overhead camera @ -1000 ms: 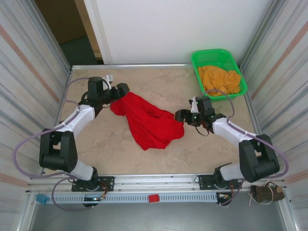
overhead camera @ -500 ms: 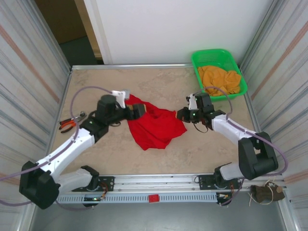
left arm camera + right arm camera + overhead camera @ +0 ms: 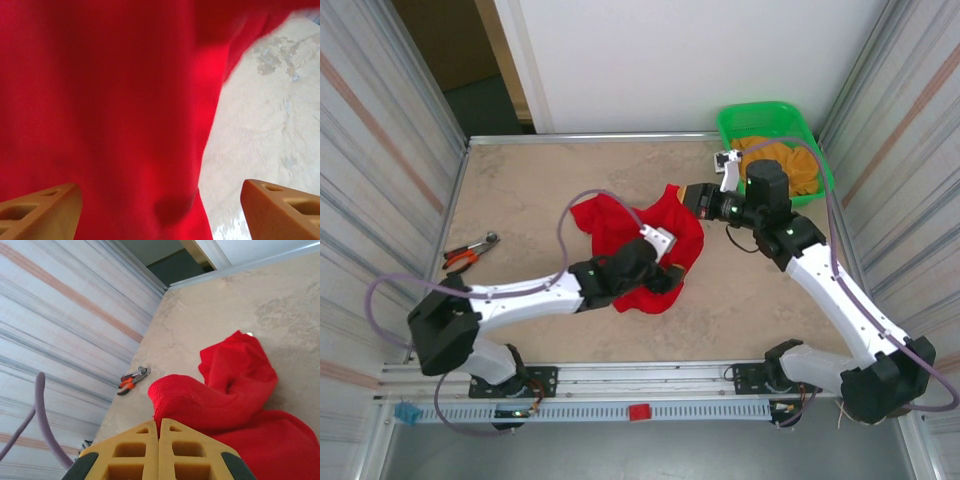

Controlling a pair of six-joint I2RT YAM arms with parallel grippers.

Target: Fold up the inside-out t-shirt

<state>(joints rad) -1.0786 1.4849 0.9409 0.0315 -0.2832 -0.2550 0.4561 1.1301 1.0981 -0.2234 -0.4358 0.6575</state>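
The shirt's far part (image 3: 671, 206) (image 3: 187, 401) lies below my right gripper, which next eases only slightly toward the red heap and opens to release the bunched edge.
The inside-out t-shirt (image 3: 620, 225) is a crumpled bright red heap in the middle of the table. My right gripper (image 3: 691, 200) is shut on a bunched edge of the shirt at its far right and holds that edge up off the table. In the right wrist view the yellow fingertips (image 3: 145, 437) press together on red fabric (image 3: 235, 390) at the gripper (image 3: 159, 426). My left gripper (image 3: 668, 278) is low over the shirt's near right part. In the left wrist view that gripper (image 3: 160, 215) is open, its tan fingers (image 3: 285, 210) wide apart with red cloth (image 3: 110, 100) between them, nothing pinched.
A green basket (image 3: 760, 108) holding an orange-yellow cloth (image 3: 785, 160) stands at the far right corner. Orange-handled pliers (image 3: 470, 252) lie near the left edge, also in the right wrist view (image 3: 132, 380). Striped walls close in both sides.
My left arm swung from the far left across to the shirt's near right side with its jaws open. My right gripper shut on the shirt's edge and raised it toward the back.
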